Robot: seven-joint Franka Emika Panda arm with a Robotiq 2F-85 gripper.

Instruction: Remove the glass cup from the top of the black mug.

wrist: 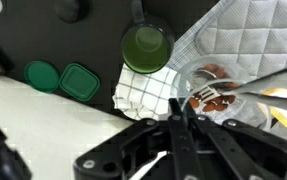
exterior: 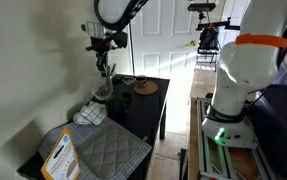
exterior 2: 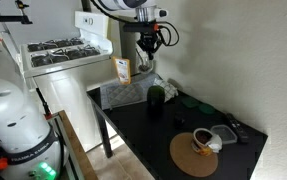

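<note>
My gripper next needs to go down to the quilted mat's edge [exterior: 86, 127] beside the checked cloth and let go of the glass cup's rim, because the glass cup [exterior: 103, 90] hangs clear of the black mug.
My gripper [wrist: 183, 103] is shut on the rim of the clear glass cup [wrist: 223, 88], which hangs below the fingers. In both exterior views the gripper [exterior: 103, 68] [exterior 2: 148, 55] holds the glass cup [exterior: 103, 90] [exterior 2: 146, 80] above the table's near-wall side. The black mug [wrist: 146, 47], green inside, stands upright and uncovered beside the glass; it also shows in an exterior view [exterior 2: 156, 97]. The glass is apart from the mug, over the edge of the checked cloth and the quilted mat.
A white-and-grey checked cloth [wrist: 141, 93] [exterior: 90, 115] lies by the mug. A grey woven placemat [exterior: 108, 150] carries a snack packet [exterior: 58, 155] beside the quilted mat. Two green lids [wrist: 61, 78] lie further along. A wooden disc [exterior 2: 188, 160] [exterior: 145, 88] holds a small cup [exterior 2: 203, 140].
</note>
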